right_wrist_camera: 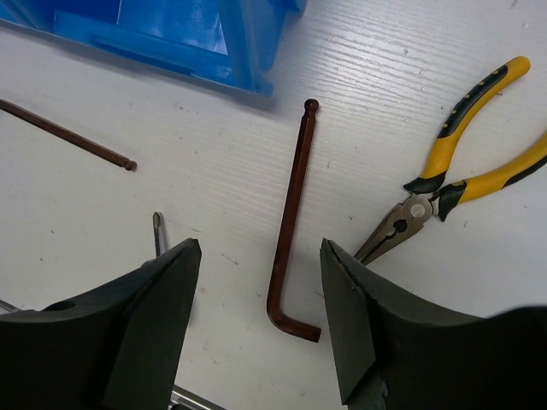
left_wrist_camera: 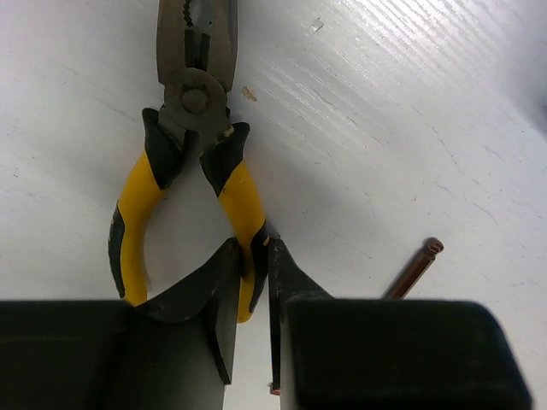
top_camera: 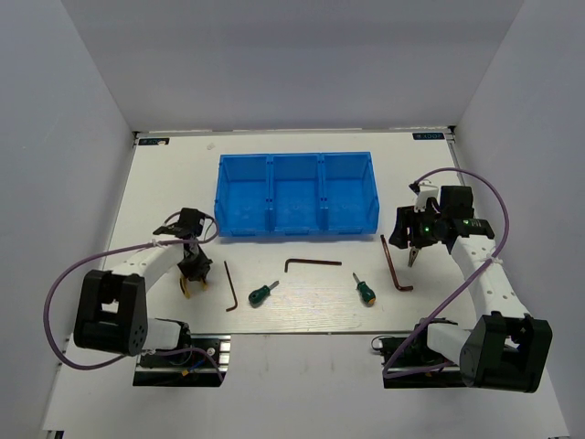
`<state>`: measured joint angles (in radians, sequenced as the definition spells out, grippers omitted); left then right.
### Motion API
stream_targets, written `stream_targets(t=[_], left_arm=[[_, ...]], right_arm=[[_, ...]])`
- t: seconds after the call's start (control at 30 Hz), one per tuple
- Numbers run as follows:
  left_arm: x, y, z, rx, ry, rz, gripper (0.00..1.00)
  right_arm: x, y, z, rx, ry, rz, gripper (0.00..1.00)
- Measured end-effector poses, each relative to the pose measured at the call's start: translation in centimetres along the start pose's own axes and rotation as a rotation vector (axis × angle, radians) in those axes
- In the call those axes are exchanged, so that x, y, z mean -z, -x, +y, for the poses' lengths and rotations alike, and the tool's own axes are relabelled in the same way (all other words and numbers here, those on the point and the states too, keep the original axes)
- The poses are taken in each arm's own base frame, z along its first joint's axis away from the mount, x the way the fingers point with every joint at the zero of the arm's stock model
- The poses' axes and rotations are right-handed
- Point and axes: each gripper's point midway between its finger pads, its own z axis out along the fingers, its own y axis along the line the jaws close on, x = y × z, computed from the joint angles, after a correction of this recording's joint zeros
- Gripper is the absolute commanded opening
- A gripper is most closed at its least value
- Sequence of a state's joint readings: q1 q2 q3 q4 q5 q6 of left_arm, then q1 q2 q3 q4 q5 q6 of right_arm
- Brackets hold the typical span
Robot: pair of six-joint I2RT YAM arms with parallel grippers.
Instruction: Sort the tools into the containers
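Note:
I will lift the pliers with my left gripper, carry them outward over the blue bin's nearest section [top_camera: 244, 190] and let them go inside, because that section is empty.
My left gripper [left_wrist_camera: 254, 248] is shut on one yellow-and-black handle of a pair of pliers [left_wrist_camera: 195, 94], which lies on or just above the white table; in the top view it sits at the front left [top_camera: 192, 279]. My right gripper [right_wrist_camera: 261, 248] is open and empty, hovering over a dark L-shaped hex key [right_wrist_camera: 291, 213], with the second pliers [right_wrist_camera: 453, 175] just to its right. The blue three-compartment bin [top_camera: 245, 229] stands at the back centre, and its compartments look empty. Two more hex keys [top_camera: 230, 285] [top_camera: 311, 263] and two green-handled screwdrivers [top_camera: 263, 294] [top_camera: 365, 290] lie in front of it.
The bin's near corner [right_wrist_camera: 171, 38] shows at the top left of the right wrist view. A screwdriver tip [right_wrist_camera: 157, 229] pokes out beside the right gripper's left finger. A hex key end [left_wrist_camera: 416, 265] lies right of the left gripper. White walls enclose the table.

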<state>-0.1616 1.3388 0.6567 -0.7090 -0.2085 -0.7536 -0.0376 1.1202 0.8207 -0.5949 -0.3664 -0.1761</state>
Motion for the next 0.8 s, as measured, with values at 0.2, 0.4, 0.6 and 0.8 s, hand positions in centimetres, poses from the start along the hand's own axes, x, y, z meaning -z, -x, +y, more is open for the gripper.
stream_targets(t=[0.2, 0.4, 0.6, 0.8], left_arm=[[0.8, 0.0, 0.4, -0.019, 0.018, -0.013, 0.0], [9.3, 7.0, -3.1, -0.009, -0.124, -0.231, 0.0], [16.6, 13.4, -9.2, -0.063, -0.376, -0.446, 0.0], [13.2, 14.3, -19.2, -0.312, -0.547, -0.351, 0.0]], right_arm=[[0.0, 0.0, -0.1, 0.001, -0.004, 0.0, 0.58], [0.0, 0.0, -0.1, 0.02, -0.001, 0.001, 0.0], [0.0, -0.1, -0.4, 0.023, -0.014, 0.005, 0.0], [0.4, -0.2, -2.6, 0.02, -0.141, 0.022, 0.0]])
